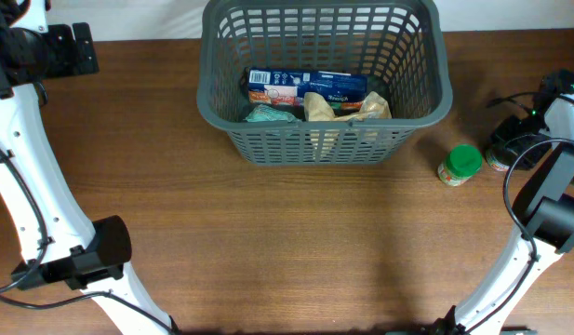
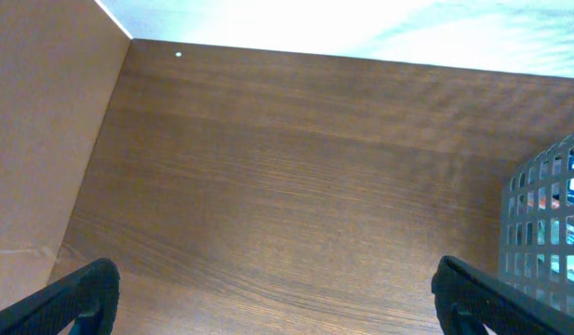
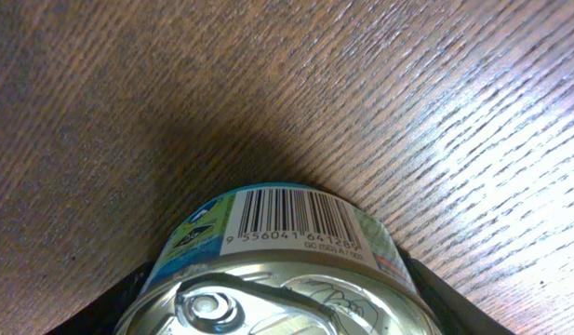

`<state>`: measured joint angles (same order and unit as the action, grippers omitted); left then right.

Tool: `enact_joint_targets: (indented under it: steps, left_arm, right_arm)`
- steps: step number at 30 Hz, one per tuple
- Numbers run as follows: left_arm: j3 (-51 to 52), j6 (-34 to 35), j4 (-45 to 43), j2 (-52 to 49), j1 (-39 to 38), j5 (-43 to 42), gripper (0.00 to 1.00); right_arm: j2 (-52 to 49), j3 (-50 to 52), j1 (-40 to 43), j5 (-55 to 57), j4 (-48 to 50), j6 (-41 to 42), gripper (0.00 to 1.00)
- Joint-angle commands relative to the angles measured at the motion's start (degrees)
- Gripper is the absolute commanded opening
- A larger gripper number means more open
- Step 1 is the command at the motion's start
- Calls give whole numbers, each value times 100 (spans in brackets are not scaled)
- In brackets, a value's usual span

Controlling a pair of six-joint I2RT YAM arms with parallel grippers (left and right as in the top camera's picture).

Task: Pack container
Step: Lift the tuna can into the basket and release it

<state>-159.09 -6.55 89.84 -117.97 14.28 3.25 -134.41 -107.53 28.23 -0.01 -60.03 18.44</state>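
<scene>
I will next carry the tin can with my right gripper up and over the basket's rim, then lower it onto the tan bag [image 1: 348,108].
The dark grey slotted basket [image 1: 221,107] stands at the back middle of the table and holds a blue box [image 1: 305,86], a teal packet [image 1: 265,114] and a tan bag [image 1: 347,107]. Its wall also shows in the left wrist view [image 2: 547,223]. My right gripper [image 1: 512,149] is at the far right, shut on a small tin can [image 3: 296,228] with a barcode and a pull-tab lid; the can rests on the table [image 1: 496,160]. My left gripper [image 2: 282,307] is open and empty over bare wood at the far back left [image 1: 68,46].
A jar with a green lid [image 1: 461,163] stands on the table just left of the can, to the right of the basket. Black cables lie at the right edge [image 1: 510,98]. The wooden table [image 1: 287,242] stretches in front of the basket.
</scene>
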Motion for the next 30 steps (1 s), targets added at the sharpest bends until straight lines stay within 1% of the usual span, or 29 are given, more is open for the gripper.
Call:
enact_joint_targets:
  steps: [1, 5, 9, 10, 12, 15, 19, 20, 21, 22, 27, 30]
  left_arm:
    - [33, 52, 11, 39, 13, 0, 99]
    - [33, 52, 11, 39, 13, 0, 99]
    - [33, 52, 11, 39, 13, 0, 99]
    - [33, 52, 11, 39, 13, 0, 99]
    - [33, 52, 11, 39, 13, 2, 99]
    - [33, 52, 11, 39, 13, 2, 99]
    - [33, 52, 11, 39, 13, 0, 99]
    - [35, 52, 11, 39, 13, 0, 99]
    - [33, 52, 11, 39, 13, 2, 99]
    - [33, 52, 11, 39, 13, 2, 99]
    - [33, 52, 11, 39, 13, 0, 99]
    - [33, 52, 11, 39, 13, 2, 99]
  right_arm:
    - [-87, -28, -9, -39, -273, 50, 33]
    - [-44, -590, -9, 42, -678, 50, 26]
    - [157, -1467, -9, 68, -1220, 50, 19]
    - [197, -1615, -11, 68, -1300, 48, 19]
    - [323, -2127, -33, 68, -1593, 48, 18]
    - [566, -3145, -118, 28, -2194, 48, 12]
    - [999, -4321, -393, 9, -2776, 17, 7]
    - [1167, -4649, -538, -59, -2887, -114, 6]
    - [1526, -5204, -922, -175, -3023, -372, 6]
    - [1663, -5353, -1104, -175, -3029, -468, 6]
    - [2225, -5648, -2284, -170, -3027, -890, 6]
    - [2269, -5641, -3060, -168, -3045, -1062, 6]
